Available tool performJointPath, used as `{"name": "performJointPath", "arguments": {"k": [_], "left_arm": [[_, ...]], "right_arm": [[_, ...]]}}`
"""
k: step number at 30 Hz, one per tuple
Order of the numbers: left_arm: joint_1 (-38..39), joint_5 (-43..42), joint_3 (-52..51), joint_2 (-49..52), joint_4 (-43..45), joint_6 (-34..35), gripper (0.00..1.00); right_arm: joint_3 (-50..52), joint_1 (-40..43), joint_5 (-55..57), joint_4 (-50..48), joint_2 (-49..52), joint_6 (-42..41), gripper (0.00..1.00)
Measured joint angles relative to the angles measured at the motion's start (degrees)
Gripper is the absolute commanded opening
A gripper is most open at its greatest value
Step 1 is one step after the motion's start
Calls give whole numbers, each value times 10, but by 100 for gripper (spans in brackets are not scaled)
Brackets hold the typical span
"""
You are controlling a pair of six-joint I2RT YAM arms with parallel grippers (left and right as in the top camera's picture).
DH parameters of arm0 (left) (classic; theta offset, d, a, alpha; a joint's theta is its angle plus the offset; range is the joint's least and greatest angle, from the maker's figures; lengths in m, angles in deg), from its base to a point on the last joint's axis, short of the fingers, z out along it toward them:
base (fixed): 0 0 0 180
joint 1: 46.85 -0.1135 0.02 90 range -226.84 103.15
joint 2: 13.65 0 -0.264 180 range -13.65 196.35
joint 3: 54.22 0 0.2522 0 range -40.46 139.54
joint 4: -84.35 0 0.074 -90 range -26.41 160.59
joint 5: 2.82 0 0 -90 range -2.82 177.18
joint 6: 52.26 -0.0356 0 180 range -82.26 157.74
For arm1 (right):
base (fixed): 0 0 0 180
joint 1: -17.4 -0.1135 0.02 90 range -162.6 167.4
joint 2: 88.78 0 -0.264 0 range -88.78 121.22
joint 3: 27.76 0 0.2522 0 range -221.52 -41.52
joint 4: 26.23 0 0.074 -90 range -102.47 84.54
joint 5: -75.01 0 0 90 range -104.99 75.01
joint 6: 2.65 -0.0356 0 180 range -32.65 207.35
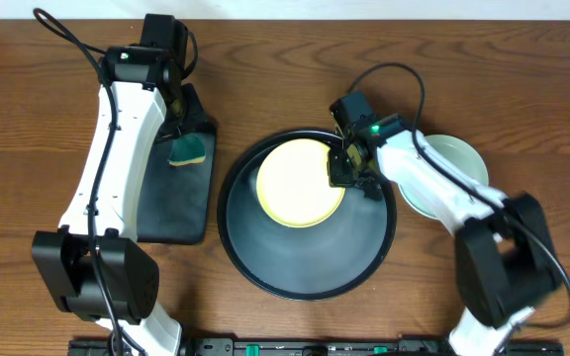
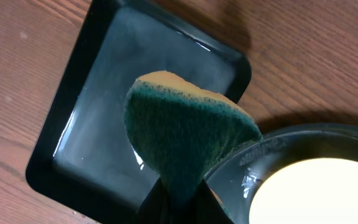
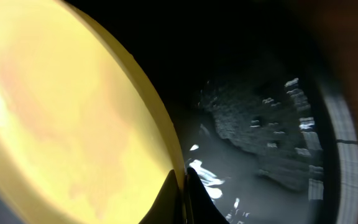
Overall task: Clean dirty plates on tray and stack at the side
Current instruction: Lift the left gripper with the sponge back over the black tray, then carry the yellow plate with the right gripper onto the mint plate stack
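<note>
The right gripper lifts the yellow plate [image 1: 298, 182] across to the right in the overhead view next, lowers it on top of the mint-blue plate [image 1: 453, 168] and releases it.
The pale yellow plate [image 1: 298, 182] lies in the large round black tray [image 1: 305, 265], toward its upper left. My right gripper [image 1: 342, 170] is shut on the plate's right rim; the right wrist view shows the fingers [image 3: 182, 190] pinching the yellow plate's [image 3: 61, 112] edge. A pale mint-blue plate [image 1: 453, 168] sits on the table right of the tray, partly under my right arm. My left gripper [image 1: 180, 138] is shut on a green and yellow sponge [image 2: 188, 134], held above the rectangular black tray [image 2: 86, 143]. The sponge also shows in the overhead view [image 1: 188, 151].
The rectangular black tray [image 1: 171, 213] lies left of the round tray, almost touching it. The round tray's rim [image 2: 272, 146] and the yellow plate [image 2: 322, 193] show at the lower right of the left wrist view. Bare wooden table surrounds them.
</note>
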Motion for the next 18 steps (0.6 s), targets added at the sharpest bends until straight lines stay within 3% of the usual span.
{"name": "performJointPath", "arguments": {"k": [8,18], "left_arm": [[0,0,0,0,0,-10,8],[0,0,0,0,0,-10,7]], "right_arm": [[-10,-94,223,21,-112,27,1],[-10,-202,465,25,-161,69,1]]}}
